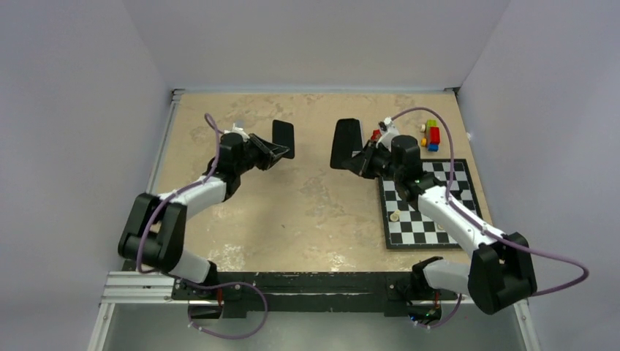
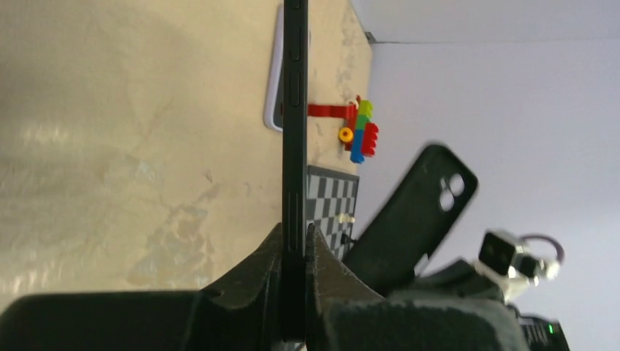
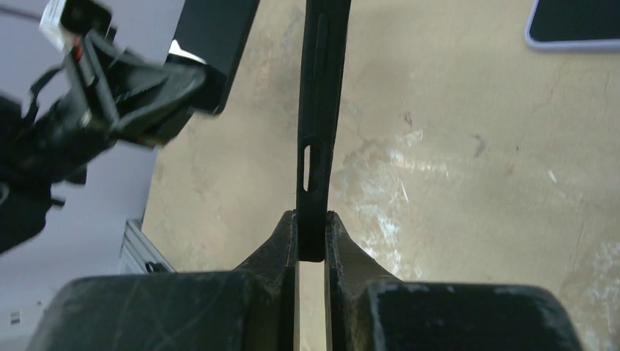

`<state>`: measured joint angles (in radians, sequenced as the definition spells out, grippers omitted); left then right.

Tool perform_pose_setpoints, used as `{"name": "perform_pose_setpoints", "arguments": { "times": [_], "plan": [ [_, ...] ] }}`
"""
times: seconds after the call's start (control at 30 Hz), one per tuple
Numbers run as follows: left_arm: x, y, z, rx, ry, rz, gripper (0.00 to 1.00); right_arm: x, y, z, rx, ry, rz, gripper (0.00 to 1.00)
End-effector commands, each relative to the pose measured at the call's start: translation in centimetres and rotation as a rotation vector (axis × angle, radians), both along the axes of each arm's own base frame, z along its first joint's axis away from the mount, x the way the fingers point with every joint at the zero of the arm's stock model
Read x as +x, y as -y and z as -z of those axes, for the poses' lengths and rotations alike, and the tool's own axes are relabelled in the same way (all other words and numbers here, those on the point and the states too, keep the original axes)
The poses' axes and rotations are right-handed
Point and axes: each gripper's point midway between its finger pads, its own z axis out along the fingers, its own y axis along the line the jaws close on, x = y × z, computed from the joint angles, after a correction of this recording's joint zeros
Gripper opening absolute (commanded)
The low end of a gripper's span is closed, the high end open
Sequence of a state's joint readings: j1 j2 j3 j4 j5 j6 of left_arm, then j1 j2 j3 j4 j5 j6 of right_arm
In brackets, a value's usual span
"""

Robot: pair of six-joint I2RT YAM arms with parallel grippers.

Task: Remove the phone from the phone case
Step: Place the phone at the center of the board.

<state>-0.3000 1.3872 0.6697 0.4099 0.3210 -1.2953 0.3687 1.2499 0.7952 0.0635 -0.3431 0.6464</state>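
Note:
My left gripper will next carry the phone outward, lower it onto bare tabletop toward the back wall [image 1: 282, 115] below and outward of the gripper, and let it go.
The black phone [image 2: 295, 110] is out of its case and stands edge-on, side buttons showing, between the jaws of my left gripper [image 2: 295, 235], which is shut on its lower end. From above, the phone [image 1: 283, 138] is held off the table left of centre by the left gripper [image 1: 273, 154]. The empty black phone case [image 3: 319, 110] is pinched at its end by my right gripper [image 3: 312, 223], which is shut on it. The case [image 1: 346, 142] hangs right of centre, apart from the phone, in the right gripper [image 1: 360, 162]. Its camera cut-outs face the left wrist camera [image 2: 420, 212].
A chessboard [image 1: 428, 205] lies at the right with a small pale piece on it. Coloured toy bricks [image 1: 431, 135] sit behind it near the back right corner. A flat dark device with a pale rim [image 3: 574, 25] lies on the table. Walls close in three sides.

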Motion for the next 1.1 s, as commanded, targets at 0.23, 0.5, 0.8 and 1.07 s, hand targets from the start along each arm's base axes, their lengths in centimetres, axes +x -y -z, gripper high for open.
{"name": "perform_pose_setpoints", "arguments": {
  "times": [0.23, 0.5, 0.8, 1.07],
  "plan": [
    [13.0, 1.7, 1.3, -0.06, 0.097, 0.066, 0.0, -5.7, 0.2, 0.6, 0.025, 0.016, -0.121, 0.0],
    [17.0, -0.3, 4.8, 0.056, -0.004, 0.022, 0.0, -6.4, 0.4, 0.2, 0.037, 0.03, -0.122, 0.0],
    [19.0, -0.6, 8.0, -0.053, -0.134, -0.002, 0.0, -6.8, 0.5, -0.2, 0.056, 0.033, -0.115, 0.0],
    [18.4, -1.5, 10.8, -0.07, -0.223, 0.002, 0.04, -7.2, 0.1, -0.9, 0.098, 0.033, -0.133, 0.0]
  ]
}}
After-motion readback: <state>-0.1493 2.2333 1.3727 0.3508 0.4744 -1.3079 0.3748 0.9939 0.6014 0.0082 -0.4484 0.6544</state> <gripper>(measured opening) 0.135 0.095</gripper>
